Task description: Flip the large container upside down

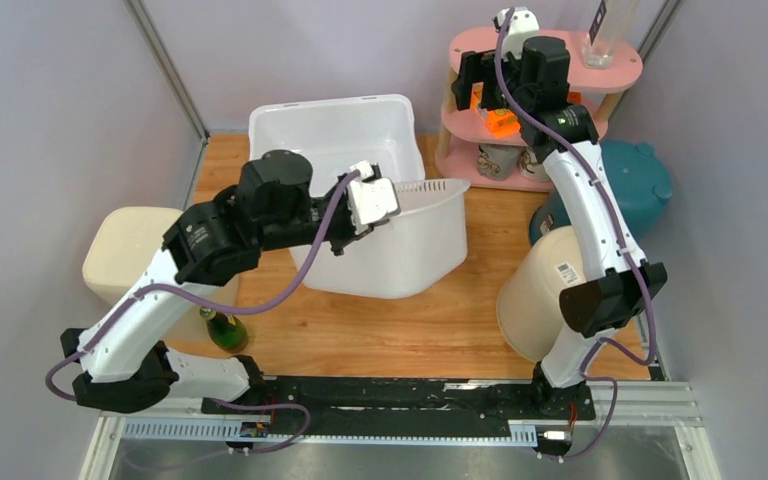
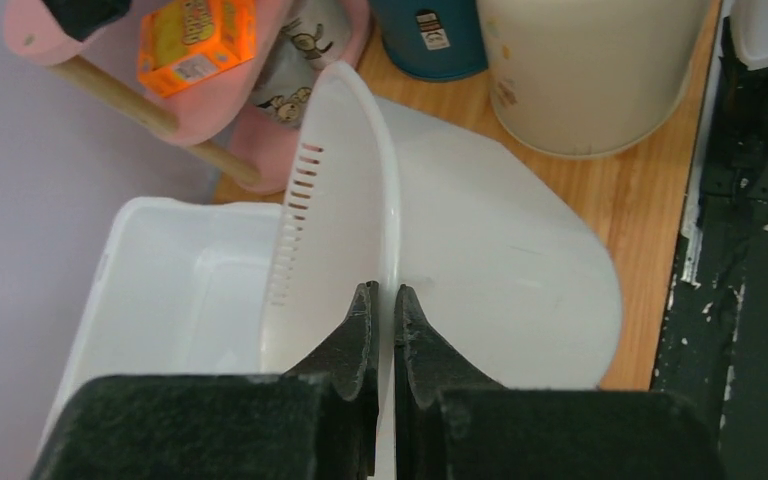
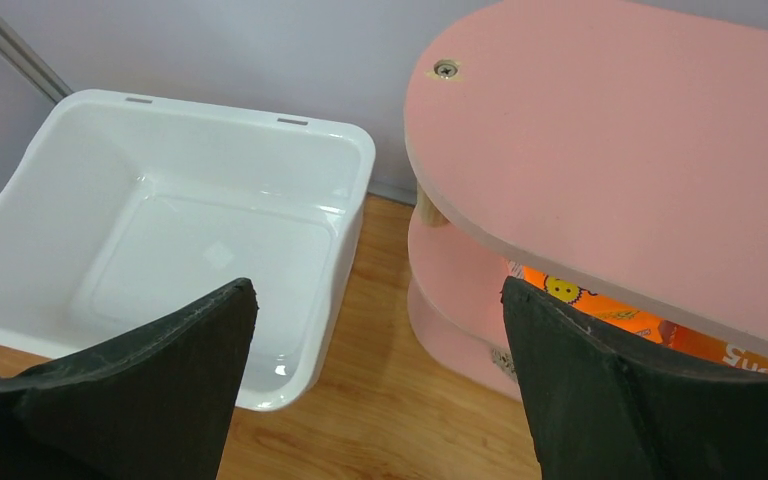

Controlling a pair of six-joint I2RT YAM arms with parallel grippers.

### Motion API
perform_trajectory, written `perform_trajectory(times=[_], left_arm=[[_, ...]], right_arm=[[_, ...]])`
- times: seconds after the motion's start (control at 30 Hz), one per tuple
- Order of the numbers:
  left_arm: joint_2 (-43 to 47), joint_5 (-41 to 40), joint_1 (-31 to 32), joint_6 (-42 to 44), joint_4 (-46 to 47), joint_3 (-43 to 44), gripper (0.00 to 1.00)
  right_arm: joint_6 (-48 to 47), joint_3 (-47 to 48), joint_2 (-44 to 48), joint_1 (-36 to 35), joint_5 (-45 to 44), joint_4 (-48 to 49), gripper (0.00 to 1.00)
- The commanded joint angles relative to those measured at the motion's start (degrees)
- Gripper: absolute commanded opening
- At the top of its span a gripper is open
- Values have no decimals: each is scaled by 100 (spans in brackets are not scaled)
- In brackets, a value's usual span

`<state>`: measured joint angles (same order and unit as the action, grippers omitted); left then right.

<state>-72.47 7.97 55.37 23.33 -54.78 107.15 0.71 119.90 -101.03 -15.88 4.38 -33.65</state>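
Note:
My left gripper moves down and back toward the cream bin by the teal pot next, then releases the container's rim, since the wood there (image 1: 466,302) (image 2: 636,222) lies clear.
The large white container (image 1: 400,245), with slots along its rim, is tipped on its side at the table's middle, its opening facing the back. My left gripper (image 1: 385,205) is shut on its upper rim; in the left wrist view the fingers (image 2: 360,330) pinch the rim edge (image 2: 385,170), with the outer wall (image 2: 510,290) to the right. My right gripper (image 1: 480,85) is open and empty, held high beside the pink shelf; in its wrist view (image 3: 380,330) it hangs over bare wood.
A second white tub (image 1: 330,125) stands upright behind the container, also in the right wrist view (image 3: 190,230). A pink shelf (image 1: 550,70) with an orange box (image 1: 500,122) is back right. A teal pot (image 1: 630,180), cream bins (image 1: 540,290) (image 1: 130,250) and a green bottle (image 1: 225,330) flank the table.

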Motion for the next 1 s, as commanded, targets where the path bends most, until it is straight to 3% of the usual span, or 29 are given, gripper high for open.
perform_trajectory(times=[0.0,0.2,0.37,0.5,0.7,0.73,0.8,0.83,0.87,0.93,0.97], left_arm=[[100,-475,271,-891,759,-913,0],[74,-1140,884,-1595,1083,-1883,0],[-398,-2014,1646,-2035,1508,-2053,0],[-965,-1871,1856,-2750,1503,-1967,0],[-1963,-1561,1856,-2919,1556,-1638,7],[-2052,-1513,1846,-2920,1548,-1606,10],[-2167,-1174,1808,-2800,1725,-1672,32],[-2158,-968,1790,-2678,1917,-1766,50],[-2116,-866,1791,-2562,2131,-1880,62],[-2070,-708,1790,-2393,2304,-1934,75],[-2070,-673,1788,-2367,2309,-1908,78]], right_arm=[[-273,-238,662,6,29,601,96],[-569,-940,1183,-2,181,770,96],[-791,-1602,1585,1,225,1139,96],[-672,-1783,1663,1,358,1270,96],[-385,-1702,1631,-2,312,1424,96],[-367,-1668,1637,2,313,1430,96],[-377,-1618,1667,1,278,1427,96],[-409,-1611,1688,-1,254,1426,97],[-444,-1610,1710,-2,223,1431,97],[-510,-1629,1758,2,195,1430,97],[-525,-1647,1784,-2,188,1431,97]])
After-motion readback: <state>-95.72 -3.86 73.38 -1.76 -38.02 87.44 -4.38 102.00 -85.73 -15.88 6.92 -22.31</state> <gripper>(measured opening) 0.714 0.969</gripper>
